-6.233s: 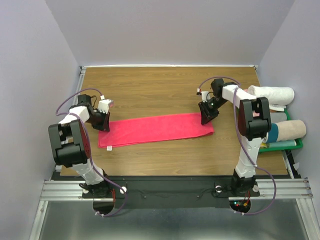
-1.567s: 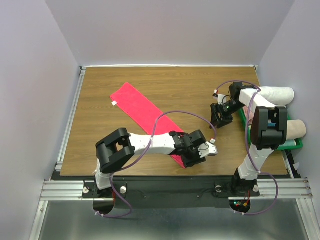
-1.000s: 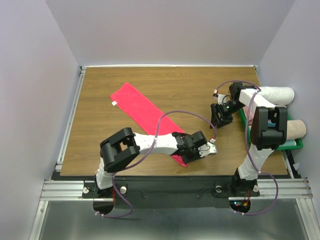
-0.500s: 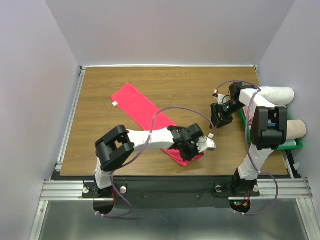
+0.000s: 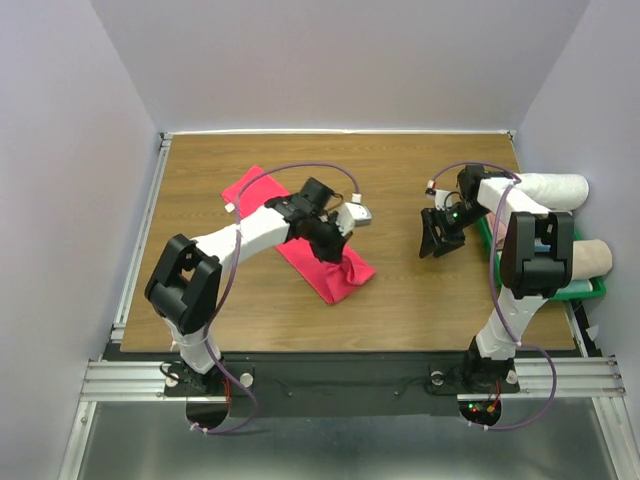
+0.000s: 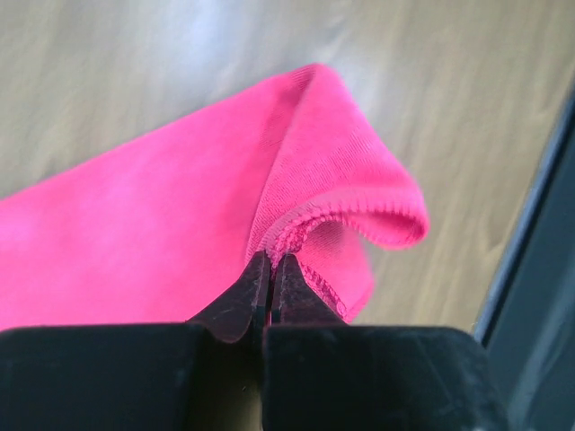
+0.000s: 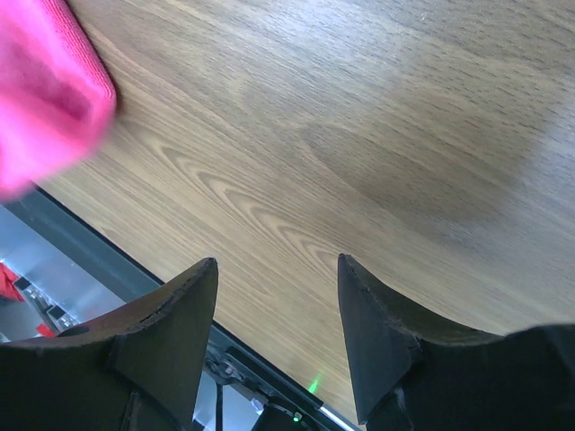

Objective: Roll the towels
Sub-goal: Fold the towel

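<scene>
The left gripper lowers outward and to the left in the top view onto the towel's flat part [image 5: 298, 254] [image 6: 193, 233] next and releases the towel's hem, since it's still held up.
The bright pinkish-red towel [image 5: 336, 278] lies slantwise on the wooden table [image 5: 220, 327], with its small white tag [image 5: 230, 208] at the far left corner. My left gripper [image 5: 330, 250] is over the towel's near end, shut on it. In the left wrist view the black fingertips [image 6: 269, 262] pinch the stitched hem, and the towel [image 6: 180, 197] is lifted into a fold that curls over. Further right, my right gripper [image 5: 432, 240] hangs open above bare wood. Its wrist view shows nothing between its fingers [image 7: 274, 269], and a corner of the towel [image 7: 40, 99] at the upper left.
A green bin [image 5: 598, 288] off the table's right edge holds rolled towels, one white [image 5: 545, 188] and one beige [image 5: 580, 260]. Grey walls close in the left, back and right. A metal rail [image 5: 350, 375] runs along the near edge.
My left gripper has shut on the towel's near end and drawn it back from the front edge toward the table's middle, folding that end over. The right arm has risen a little, shifted and opened its gripper wider.
</scene>
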`<state>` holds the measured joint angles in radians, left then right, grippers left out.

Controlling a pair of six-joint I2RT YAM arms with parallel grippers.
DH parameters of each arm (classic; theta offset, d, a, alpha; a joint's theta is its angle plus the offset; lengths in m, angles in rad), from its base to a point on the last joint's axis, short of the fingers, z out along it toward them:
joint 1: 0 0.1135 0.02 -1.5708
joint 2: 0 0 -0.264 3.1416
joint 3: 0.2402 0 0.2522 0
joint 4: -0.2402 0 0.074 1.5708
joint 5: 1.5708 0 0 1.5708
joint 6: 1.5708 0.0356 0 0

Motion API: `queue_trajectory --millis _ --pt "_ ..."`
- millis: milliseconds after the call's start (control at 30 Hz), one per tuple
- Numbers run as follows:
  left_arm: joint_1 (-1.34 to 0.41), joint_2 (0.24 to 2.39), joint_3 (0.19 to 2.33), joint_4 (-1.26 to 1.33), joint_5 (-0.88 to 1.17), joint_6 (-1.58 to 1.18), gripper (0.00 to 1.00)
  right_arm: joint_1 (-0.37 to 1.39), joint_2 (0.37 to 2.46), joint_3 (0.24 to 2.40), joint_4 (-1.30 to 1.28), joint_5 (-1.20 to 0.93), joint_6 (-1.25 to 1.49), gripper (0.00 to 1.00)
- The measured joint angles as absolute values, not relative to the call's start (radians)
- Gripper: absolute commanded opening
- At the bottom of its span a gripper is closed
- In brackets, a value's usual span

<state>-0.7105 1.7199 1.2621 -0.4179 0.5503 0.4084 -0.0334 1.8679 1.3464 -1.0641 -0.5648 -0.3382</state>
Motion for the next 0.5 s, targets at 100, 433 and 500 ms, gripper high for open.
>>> queue_trajectory --millis 100,433,500 --pt "-0.617 1.73 1.262 -0.431 0.575 0.447 0.0 -0.033 1.877 1.346 -1.064 -0.566 -0.338 0.61" --pt "-0.444 1.86 1.264 -0.453 0.638 0.473 0.0 -0.033 1.887 1.346 -1.064 -0.566 -0.338 0.59" --pt "-0.424 1.874 1.264 -0.455 0.649 0.466 0.0 -0.033 1.888 1.346 -1.064 -0.566 -0.339 0.59"
